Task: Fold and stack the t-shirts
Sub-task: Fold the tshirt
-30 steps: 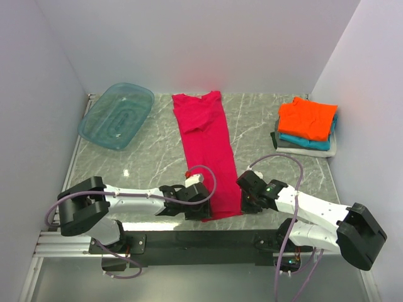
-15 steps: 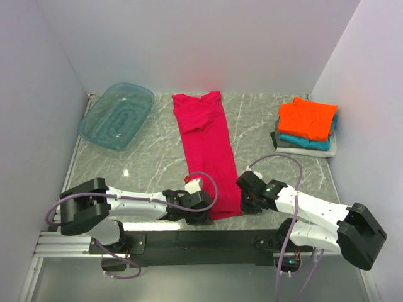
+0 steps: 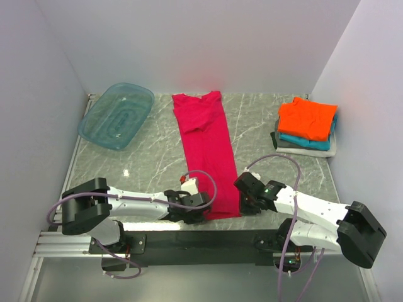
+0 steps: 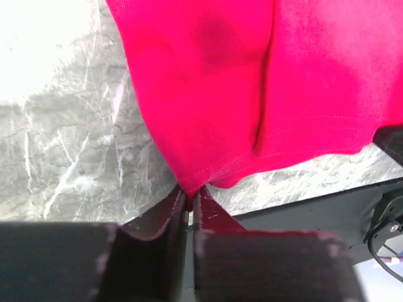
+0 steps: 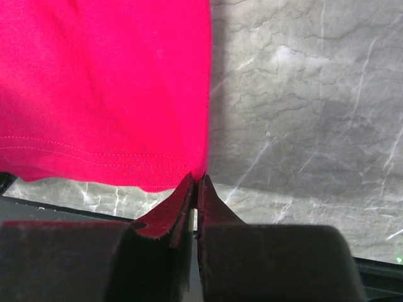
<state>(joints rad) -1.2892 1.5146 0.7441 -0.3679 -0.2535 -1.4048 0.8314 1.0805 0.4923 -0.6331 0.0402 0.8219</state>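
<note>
My right gripper will lift the t-shirt's hem corner outward and release it onto the long folded t-shirt's chest part (image 3: 220, 139), which lies uncovered outward of it.
A crimson-magenta t-shirt (image 3: 208, 148) lies folded into a long strip down the middle of the marble table, collar at the far end. My left gripper (image 3: 203, 211) is shut on its near left hem corner (image 4: 189, 182). At the near right hem corner (image 5: 200, 171) my right gripper (image 3: 242, 201) is also shut on the cloth. A stack of folded t-shirts sits at the back right: orange (image 3: 307, 118) on top, teal (image 3: 308, 142) under it, grey-white (image 3: 332, 148) at the bottom.
A translucent teal plastic tub (image 3: 116, 115) stands at the back left corner. White walls close the table on three sides. The black mounting rail (image 3: 201, 239) runs along the near edge just behind both grippers.
The left gripper slid in toward the shirt's near left corner and closed on the hem. The right gripper stayed shut on its corner, barely shifting.
</note>
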